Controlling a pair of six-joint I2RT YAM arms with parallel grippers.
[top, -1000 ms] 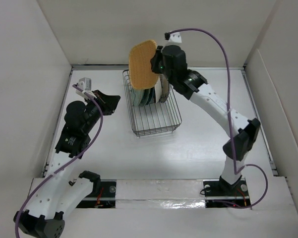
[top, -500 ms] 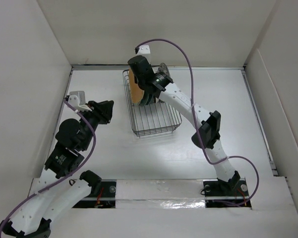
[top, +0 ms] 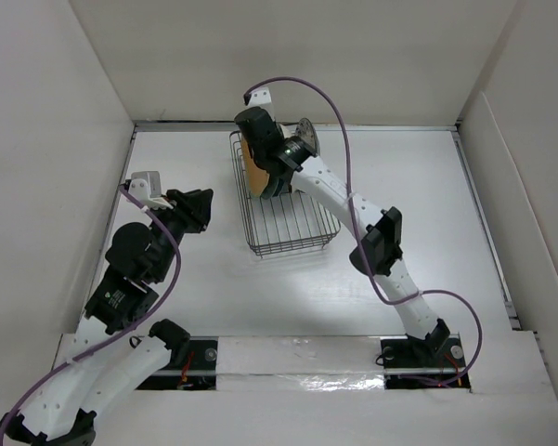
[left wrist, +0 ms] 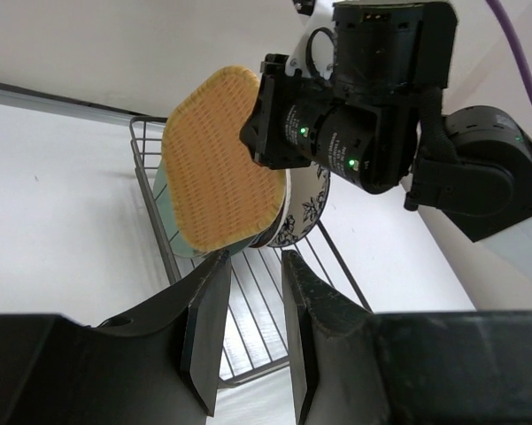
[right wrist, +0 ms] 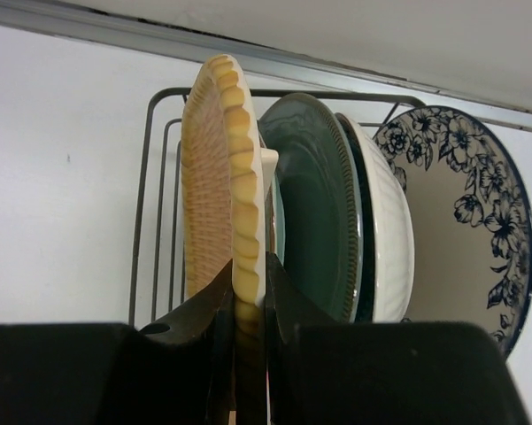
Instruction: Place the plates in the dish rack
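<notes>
I will next lower my right gripper toward the rack's side wires and let go of the orange plate's rim there, because that plate is still standing higher than the teal one.
My right gripper (right wrist: 248,279) is shut on the rim of the orange rounded-square plate (right wrist: 214,177), which it holds on edge at the far end of the black wire dish rack (top: 292,228). Behind it, also on edge, stand a dark teal plate (right wrist: 314,212), a white ribbed one (right wrist: 389,239) and a white plate with blue pattern (right wrist: 465,204). From above, the orange plate (top: 253,165) shows beside the right wrist. My left gripper (top: 197,206) hovers left of the rack, open, with nothing between its fingers (left wrist: 204,328). It faces the orange plate (left wrist: 217,159).
White walls (top: 74,139) enclose the table on the left, back and right, and the back wall stands just behind the rack. The right arm (top: 353,200) stretches diagonally over the rack's right side. The rack's floor wires (left wrist: 150,195) lie flat in front of the left gripper.
The right arm swung the orange plate down from above the rack into its far end. The left gripper opened from shut and shifted slightly.
</notes>
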